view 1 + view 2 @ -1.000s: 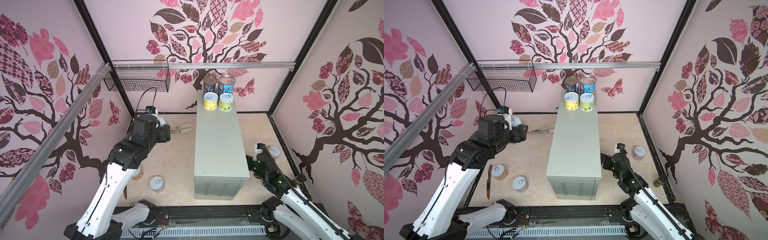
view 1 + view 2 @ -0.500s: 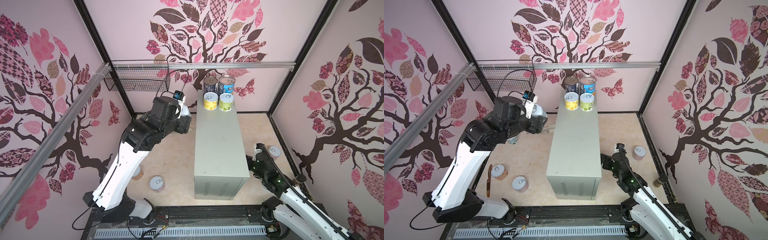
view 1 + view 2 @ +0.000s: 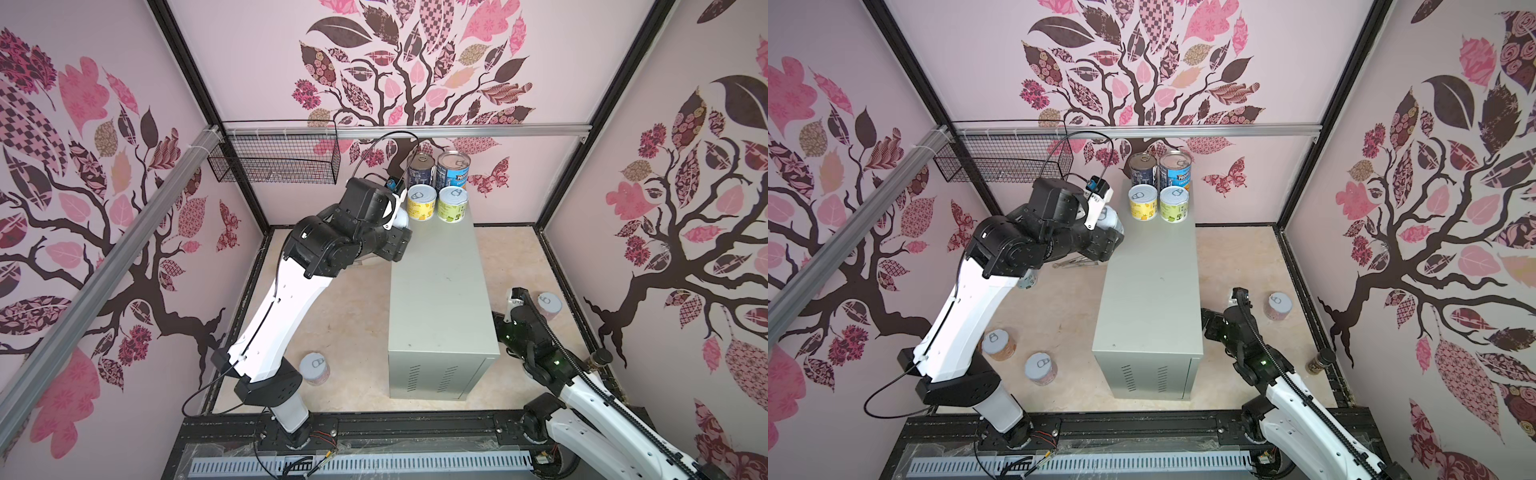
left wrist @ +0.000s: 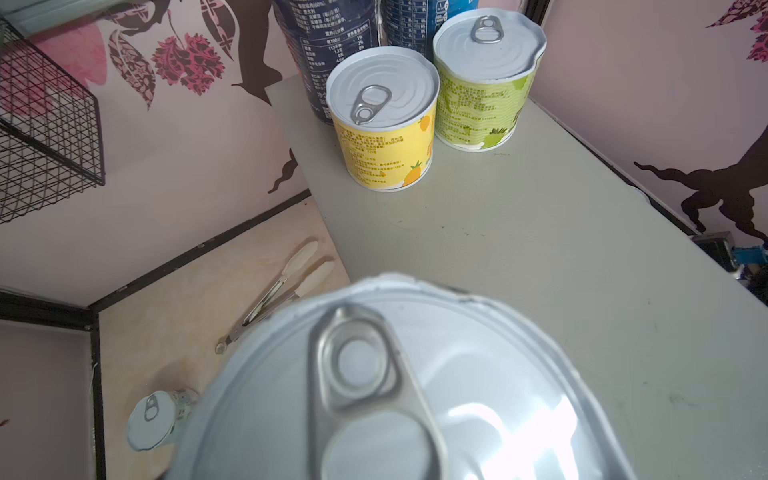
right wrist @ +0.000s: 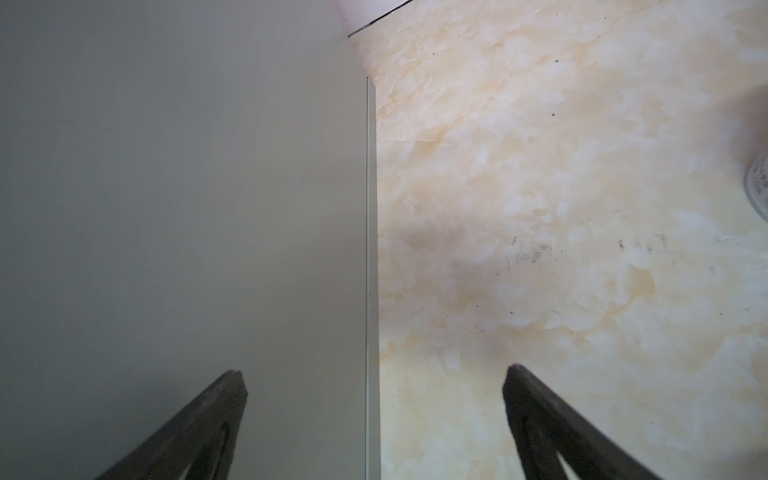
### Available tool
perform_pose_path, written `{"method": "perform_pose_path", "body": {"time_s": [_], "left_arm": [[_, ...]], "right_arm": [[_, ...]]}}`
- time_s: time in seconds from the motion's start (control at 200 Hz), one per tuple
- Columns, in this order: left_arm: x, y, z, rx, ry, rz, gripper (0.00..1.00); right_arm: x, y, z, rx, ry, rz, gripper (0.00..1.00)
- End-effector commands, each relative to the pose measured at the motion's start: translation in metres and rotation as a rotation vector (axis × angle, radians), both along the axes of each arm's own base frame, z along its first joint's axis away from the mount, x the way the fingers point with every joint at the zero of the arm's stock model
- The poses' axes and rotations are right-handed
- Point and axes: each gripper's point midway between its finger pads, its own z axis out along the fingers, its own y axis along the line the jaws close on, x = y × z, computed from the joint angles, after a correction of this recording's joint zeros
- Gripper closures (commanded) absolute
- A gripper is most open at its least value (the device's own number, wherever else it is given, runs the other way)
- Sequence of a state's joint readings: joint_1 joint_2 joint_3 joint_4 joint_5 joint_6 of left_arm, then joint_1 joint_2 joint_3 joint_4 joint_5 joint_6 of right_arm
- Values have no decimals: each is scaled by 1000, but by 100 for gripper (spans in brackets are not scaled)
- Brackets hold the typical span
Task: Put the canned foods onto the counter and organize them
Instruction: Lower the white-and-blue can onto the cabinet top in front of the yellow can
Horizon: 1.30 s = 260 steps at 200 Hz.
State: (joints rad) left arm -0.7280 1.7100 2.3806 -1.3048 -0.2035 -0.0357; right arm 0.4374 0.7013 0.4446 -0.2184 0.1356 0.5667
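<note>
I should next bring my left gripper over the counter in front of the yellow can (image 3: 423, 232), which is bare beside and below it, then lower the short can and release it.
My left gripper (image 3: 1105, 237) is shut on a short can (image 4: 395, 395) with a pale pull-tab lid. It holds the can upright in the air at the counter's (image 3: 436, 291) left edge, near the far end; the fingers are hidden under the can. Four cans stand at the far end of the counter: navy tall (image 3: 420, 168), blue tall (image 3: 453, 170), yellow short (image 4: 384, 120) and green short (image 4: 484, 83). My right gripper (image 5: 374, 395) stands open and empty, low over the floor beside the counter's right wall (image 5: 166, 208).
Short cans stand on the floor left of the counter (image 3: 1040, 368) (image 3: 997, 344) (image 4: 151, 419) and one to its right (image 3: 1279, 305). Metal tongs (image 4: 286, 286) lie on the floor below the held can. A wire basket (image 3: 274, 162) hangs on the back wall. A small brown jar (image 3: 1318, 360) stands by the right frame.
My left arm, already up in the air at the left, has swung right to the counter's far end with the can in its grip. The right arm has not moved.
</note>
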Motion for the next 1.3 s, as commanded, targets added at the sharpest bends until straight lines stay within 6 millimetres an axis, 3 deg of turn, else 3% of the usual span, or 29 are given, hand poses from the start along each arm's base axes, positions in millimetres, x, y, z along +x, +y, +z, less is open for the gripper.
{"method": "perform_pose_path", "body": {"time_s": [0.0,0.33,0.91,1.295], "left_arm": [[-1,-5,24,-47,-59,-24,41],[18,-23,-7,15,0,-28,41],[39,-55,-20,-38,25,-52,40],[58,-55,-34,7,16,10,37]], "right_arm": [[2,4,2,-3,-11,18,0],[3,7,-1,0,-1,28,0],[1,8,-2,9,-1,37,0],[1,9,-1,17,-5,41,0]]}}
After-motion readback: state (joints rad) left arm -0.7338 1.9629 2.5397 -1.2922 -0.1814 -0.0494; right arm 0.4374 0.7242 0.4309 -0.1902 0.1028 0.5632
